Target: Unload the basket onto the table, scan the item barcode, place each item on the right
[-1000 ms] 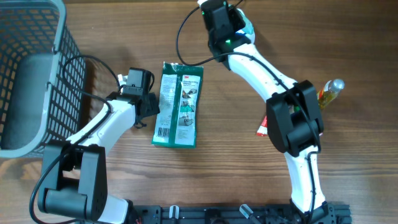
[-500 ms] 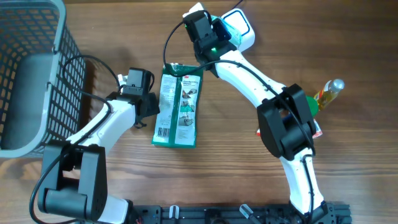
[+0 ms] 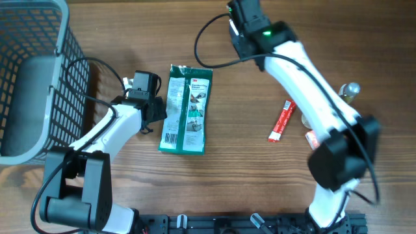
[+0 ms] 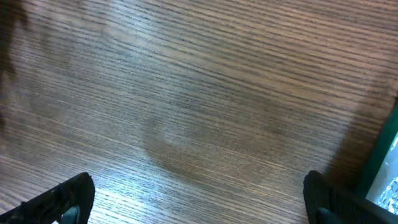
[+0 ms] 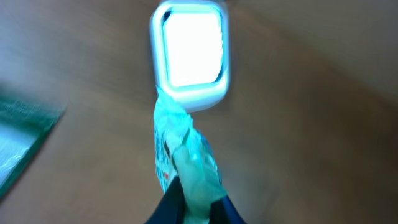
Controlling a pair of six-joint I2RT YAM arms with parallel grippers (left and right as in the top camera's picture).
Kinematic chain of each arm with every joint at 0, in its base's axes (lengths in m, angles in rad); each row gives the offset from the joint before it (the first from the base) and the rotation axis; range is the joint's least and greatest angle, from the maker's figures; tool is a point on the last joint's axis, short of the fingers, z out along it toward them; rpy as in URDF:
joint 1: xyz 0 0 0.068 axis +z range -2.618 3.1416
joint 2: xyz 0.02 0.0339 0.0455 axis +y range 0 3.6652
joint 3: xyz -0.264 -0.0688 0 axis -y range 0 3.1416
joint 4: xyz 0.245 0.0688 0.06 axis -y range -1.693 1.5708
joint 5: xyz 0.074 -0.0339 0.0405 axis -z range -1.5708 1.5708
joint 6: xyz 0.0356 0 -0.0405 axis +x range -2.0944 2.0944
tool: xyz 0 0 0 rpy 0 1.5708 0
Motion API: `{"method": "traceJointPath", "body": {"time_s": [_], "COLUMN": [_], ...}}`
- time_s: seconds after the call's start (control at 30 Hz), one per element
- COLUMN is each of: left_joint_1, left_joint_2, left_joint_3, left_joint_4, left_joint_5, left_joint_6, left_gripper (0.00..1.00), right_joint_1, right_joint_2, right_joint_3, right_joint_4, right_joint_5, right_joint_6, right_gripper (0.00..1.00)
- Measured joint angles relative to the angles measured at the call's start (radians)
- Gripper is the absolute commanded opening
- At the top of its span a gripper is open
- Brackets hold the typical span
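My right gripper holds the packet at the scanner. Next it will carry the packet back from there, then down onto free wood between the green pack and the red sachet.
My right gripper is shut on the item, a small pale teal packet, which sticks up from the fingertips. The packet's top edge almost touches the white barcode scanner, whose window glows bright. From overhead the right gripper is at the table's far edge and covers both packet and scanner. My left gripper rests wide open just left of a large green pack. In the left wrist view its dark fingertips stand far apart over bare wood, and the green pack's edge shows at the right.
A grey wire basket fills the far left corner. A red sachet, a small bottle and a red and white item lie on the right, close to the right arm. The green pack's corner appears left of the scanner.
The right arm has swung left and then back to the right along the far edge, carrying the packet. Its elbow moved right, uncovering the red sachet. The left arm has not moved.
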Motion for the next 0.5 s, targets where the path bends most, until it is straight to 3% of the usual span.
{"method": "traceJointPath", "body": {"time_s": [0.2,0.5], "left_joint_1": [0.000,0.000], "left_joint_2": [0.000,0.000], "left_joint_3": [0.000,0.000], "left_joint_4": [0.000,0.000], "left_joint_5": [0.000,0.000], "left_joint_6": [0.000,0.000], "left_gripper": [1.00,1.00], "right_joint_1": [0.000,0.000], "right_joint_2": [-0.056,-0.048], "right_joint_3": [-0.027,-0.332], "right_joint_4": [-0.334,-0.292], "right_joint_5": [-0.231,-0.269], "right_joint_6": [0.164,0.315], "right_gripper": [0.05,0.08]}}
